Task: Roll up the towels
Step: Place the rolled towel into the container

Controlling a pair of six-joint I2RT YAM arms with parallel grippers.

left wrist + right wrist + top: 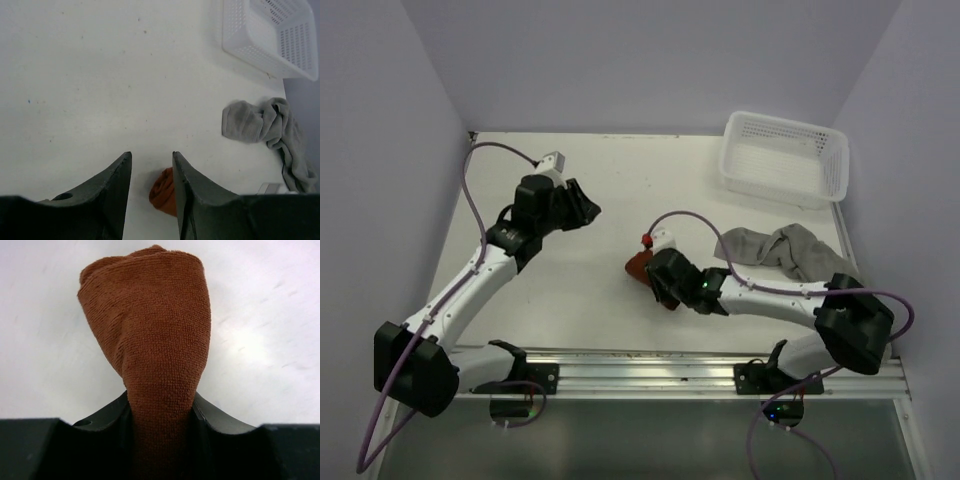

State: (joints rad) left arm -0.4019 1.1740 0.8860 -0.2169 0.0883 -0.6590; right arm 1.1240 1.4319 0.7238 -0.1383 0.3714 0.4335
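Note:
The rust-brown towel [637,265] is already rolled up, so it next goes up and outward to the white mesh basket, then down inside, where my right gripper releases it.
The rust-brown towel [637,265] is bunched into a stubby roll near the middle of the table. My right gripper [652,276] is shut on its near end. In the right wrist view the rust-brown towel [150,315] fills the gap between both jaws of the right gripper [160,407] and bulges out beyond them. The grey towel [775,250] lies crumpled and unrolled at the right, seen as the grey towel [260,122] from the left wrist. My left gripper [590,210] hovers at the left, open and empty. Between its fingers [116,185] the rust-brown towel [161,192] shows farther off.
A white mesh basket [785,155] stands at the back right corner; the basket [270,35] also shows in the left wrist view. A metal rail [650,372] runs along the near edge. Purple walls close in the table on three sides.

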